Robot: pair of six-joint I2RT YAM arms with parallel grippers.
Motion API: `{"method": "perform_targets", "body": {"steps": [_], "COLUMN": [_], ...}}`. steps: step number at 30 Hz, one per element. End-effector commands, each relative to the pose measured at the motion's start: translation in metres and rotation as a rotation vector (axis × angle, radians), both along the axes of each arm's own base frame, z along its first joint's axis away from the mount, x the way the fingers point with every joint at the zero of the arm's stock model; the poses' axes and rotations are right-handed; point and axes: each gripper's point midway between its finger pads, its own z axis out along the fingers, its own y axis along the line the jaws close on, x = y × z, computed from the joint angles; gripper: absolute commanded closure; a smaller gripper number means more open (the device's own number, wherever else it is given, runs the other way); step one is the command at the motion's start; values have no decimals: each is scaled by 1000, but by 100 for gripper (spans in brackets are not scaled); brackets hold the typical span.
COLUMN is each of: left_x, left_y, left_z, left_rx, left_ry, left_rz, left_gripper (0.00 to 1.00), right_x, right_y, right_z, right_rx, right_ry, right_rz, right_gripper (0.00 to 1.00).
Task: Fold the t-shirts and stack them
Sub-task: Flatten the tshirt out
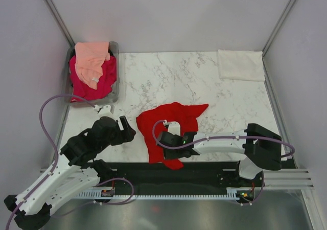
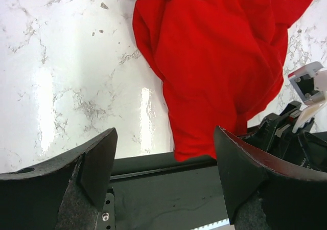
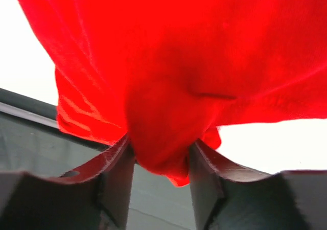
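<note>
I should lower my left gripper next, to the right in the top view, onto the red shirt's near end [image 1: 155,152] [image 2: 189,133], because that end of the shirt is below it on that side.
A crumpled bright red t-shirt [image 1: 173,125] lies near the table's front edge; it also shows in the left wrist view [image 2: 214,61]. My right gripper [image 1: 168,138] is shut on a bunch of the red shirt [image 3: 163,133], the cloth pinched between its fingers. My left gripper [image 1: 127,130] is open and empty, just left of the red shirt, over the marble table. A cream-white t-shirt [image 1: 241,65] lies folded flat at the back right. A peach t-shirt [image 1: 91,60] lies over a magenta-pink one [image 1: 97,84] in a bin.
A clear plastic bin [image 1: 116,71] stands at the back left against the wall. Grey walls close the sides and back. A black rail [image 1: 204,171] runs along the front edge of the marble table [image 1: 168,76].
</note>
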Motion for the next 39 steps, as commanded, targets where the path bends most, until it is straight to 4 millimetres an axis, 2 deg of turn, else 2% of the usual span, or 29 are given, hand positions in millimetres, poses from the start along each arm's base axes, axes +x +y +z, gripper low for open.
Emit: {"method": "perform_targets", "body": {"steps": [1, 4, 5, 6, 9, 14, 16, 17, 18, 19, 20, 22, 23, 24, 25, 26, 28, 29, 30, 31, 32, 34, 35, 36, 37, 38, 39], "left_x": [4, 4, 3, 3, 2, 2, 2, 2, 2, 2, 3, 3, 3, 3, 3, 3, 2, 2, 2, 2, 2, 2, 2, 2, 2, 2, 2], "left_y": [8, 8, 7, 7, 6, 7, 6, 6, 6, 6, 6, 6, 6, 6, 5, 5, 5, 5, 5, 5, 5, 4, 4, 3, 3, 3, 2], "left_z": [7, 7, 7, 8, 10, 11, 12, 12, 12, 12, 11, 12, 10, 11, 11, 11, 11, 12, 12, 12, 12, 12, 11, 11, 11, 9, 10], "left_rx": [24, 23, 21, 18, 9, -3, -5, -5, -6, -3, 0, -1, 3, 0, 0, -1, -3, -8, -7, -9, -10, -11, -10, -10, -7, -4, -7], "left_ry": [-24, -27, -27, -31, -36, -50, -51, -53, -54, -54, -54, -55, -50, -52, -51, -54, -52, -58, -57, -59, -58, -58, -56, -55, -53, -48, -48], "left_rz": [31, 31, 27, 25, 18, 17, 14, 13, 13, 13, 13, 13, 11, 10, 9, 8, 6, 6, 6, 6, 5, 3, 0, -2, -4, -5, -10], "left_gripper": [17, 17, 17, 17, 17, 17, 17, 17, 17, 17, 17, 17, 17, 17, 18, 18, 18, 18, 18, 18, 18, 18, 18, 18, 18, 18, 18], "right_x": [9, 9, 6, 7, 3, 3, 3, 3, 3, 3, 4, 17, 30, 40, 57, 73, 93, 105, 112, 117, 126, 132, 133, 133, 132, 131, 131], "right_y": [20, 20, 16, 20, 23, 26, 28, 29, 31, 32, 31, 33, 31, 26, 15, -5, -37, -70, -89, -109, -147, -187, -220, -235, -265, -285, -298], "right_z": [21, 29, 30, 35, 42, 41, 37, 32, 31, 31, 33, 59, 98, 122, 150, 204, 254, 289, 301, 308, 313, 303, 287, 278, 273, 259, 254], "right_rx": [57, 40, 20, 28, 23, 11, 2, 0, 5, 7, 6, 20, 41, 49, 44, 88, 125, 175, 174, 169, 136, 49, -34, -77, -140, -220, -252], "right_ry": [-43, -52, -49, -54, -55, -71, -70, -68, -65, -69, -75, -141, -194, -234, -310, -369, -453, -492, -520, -537, -566, -578, -572, -567, -573, -565, -559], "right_rz": [-10, -4, 2, 5, 18, 21, 32, 36, 38, 40, 38, 21, 3, -16, -65, -112, -194, -271, -297, -335, -424, -503, -581, -615, -698, -740, -770], "right_gripper": [52, 51, 48, 39, 35, 37, 52, 75, 90, 100, 100, 100, 100, 100, 100, 100, 100, 100, 100, 100, 100, 100, 98, 95, 91, 82, 65]}}
